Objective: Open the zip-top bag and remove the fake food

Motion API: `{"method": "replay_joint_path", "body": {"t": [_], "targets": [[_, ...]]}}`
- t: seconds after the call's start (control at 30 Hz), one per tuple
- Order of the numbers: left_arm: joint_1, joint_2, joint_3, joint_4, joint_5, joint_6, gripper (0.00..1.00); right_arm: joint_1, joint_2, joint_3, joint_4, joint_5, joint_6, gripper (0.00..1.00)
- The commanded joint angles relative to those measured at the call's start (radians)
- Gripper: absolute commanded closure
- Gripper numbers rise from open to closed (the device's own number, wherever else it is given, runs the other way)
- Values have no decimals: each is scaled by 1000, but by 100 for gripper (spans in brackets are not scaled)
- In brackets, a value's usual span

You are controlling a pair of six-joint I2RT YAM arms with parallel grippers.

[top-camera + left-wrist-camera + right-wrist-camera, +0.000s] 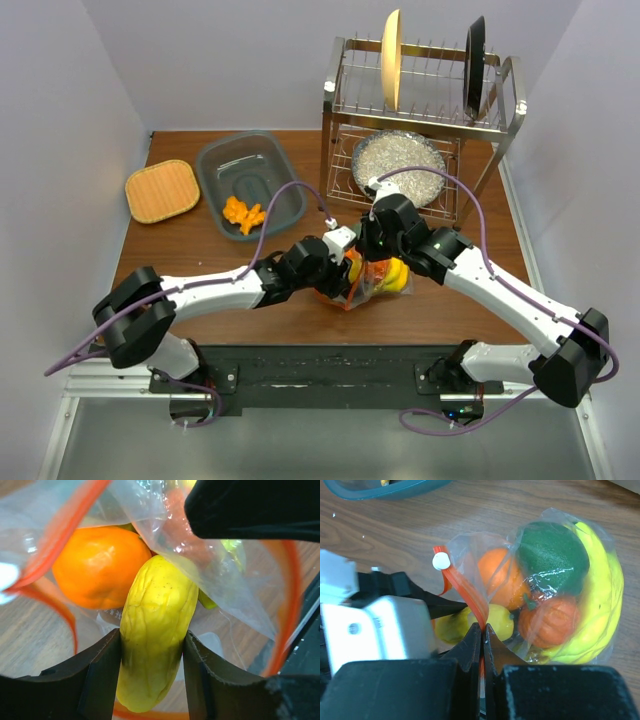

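Observation:
My left gripper lifts from the bag [378,283] next and comes down into the grey tub, since that stands outward and to its left in the top view.
The zip-top bag [378,283] lies between both arms, its mouth open towards the left. My left gripper [343,268] reaches into the mouth and is shut on a long yellow vegetable [155,620], with an orange [97,565] just behind it. My right gripper [483,627] is shut on the bag's orange-red zip strip [465,592], near its white slider [440,561]. The right wrist view shows more fake food inside the bag: an orange [497,572], a green piece [550,557], a small orange pumpkin [552,622] and a banana bunch [600,595].
A grey tub [262,162] holding orange pieces [243,213] stands at the back left, beside a woven mat [162,190]. A metal dish rack [420,100] with two upright plates stands at the back right, over a glittery silver plate [398,160].

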Motion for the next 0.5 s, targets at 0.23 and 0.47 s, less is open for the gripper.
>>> {"method": "replay_joint_path", "body": {"t": [0.23,0.47], "targets": [[-5,-133,170,-374,-50,-103,97,-2,18,-1,62,25,12,100],[4,-227,168,-529,-35,-194,96,-2,40,8,71,50,11,100]]}}
